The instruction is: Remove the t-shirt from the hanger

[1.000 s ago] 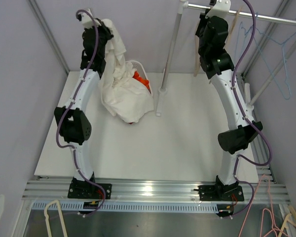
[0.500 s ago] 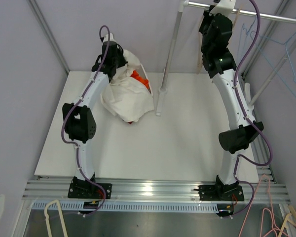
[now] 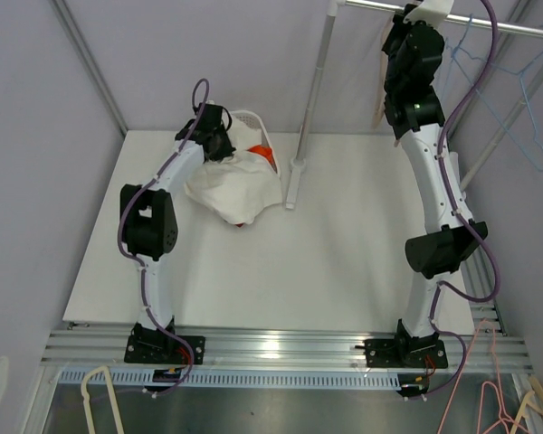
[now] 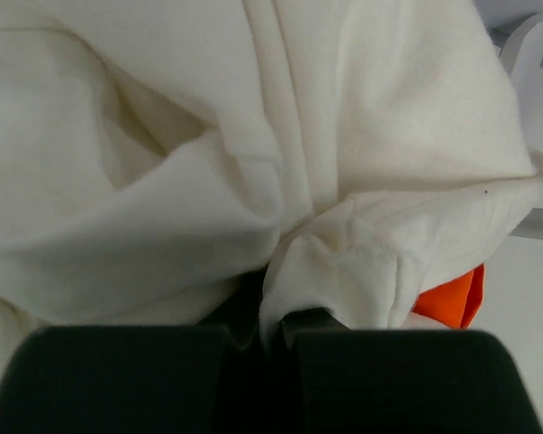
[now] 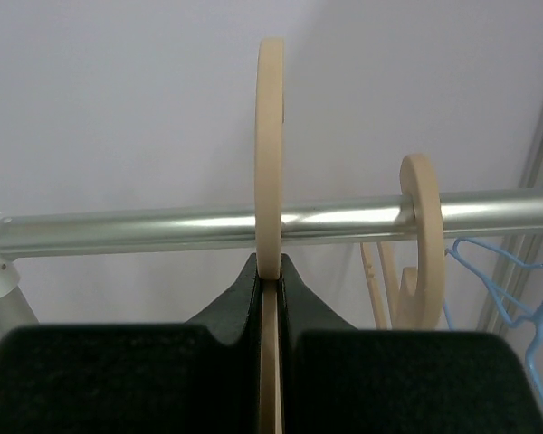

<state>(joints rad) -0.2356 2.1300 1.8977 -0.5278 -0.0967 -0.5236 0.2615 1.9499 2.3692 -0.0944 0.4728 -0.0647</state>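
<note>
The top of the hanger's hook is still well above the bar, so the robot's right gripper will bring the beige hanger down until the curve of its hook rests there, and then open.
The white t-shirt (image 3: pixel 237 181) lies heaped over a basket at the back left of the table, off the hanger. My left gripper (image 3: pixel 219 143) is down at the heap's far edge, shut on a fold of the t-shirt (image 4: pixel 253 136); in the left wrist view the cloth is pinched between the jaws of the left gripper (image 4: pixel 270 330). High at the back right, my right gripper (image 3: pixel 416 32) is shut on the neck of a bare beige hanger (image 5: pixel 269 136). Seen from the right wrist, the right gripper (image 5: pixel 270 271) is just below the metal rail (image 5: pixel 163 231), and the hanger's hook is in front of that rail, not yet over it.
A white basket (image 3: pixel 249 118) holds an orange garment (image 3: pixel 265 152) under the t-shirt. The rack's upright pole (image 3: pixel 309 99) stands mid-table at the back. A second beige hanger (image 5: pixel 423 235) and blue wire hangers (image 3: pixel 525 99) hang on the rail.
The left arm has come down from high up, lowering the t-shirt onto the basket. The right arm has moved slightly to the right with the hanger, along the rail.
</note>
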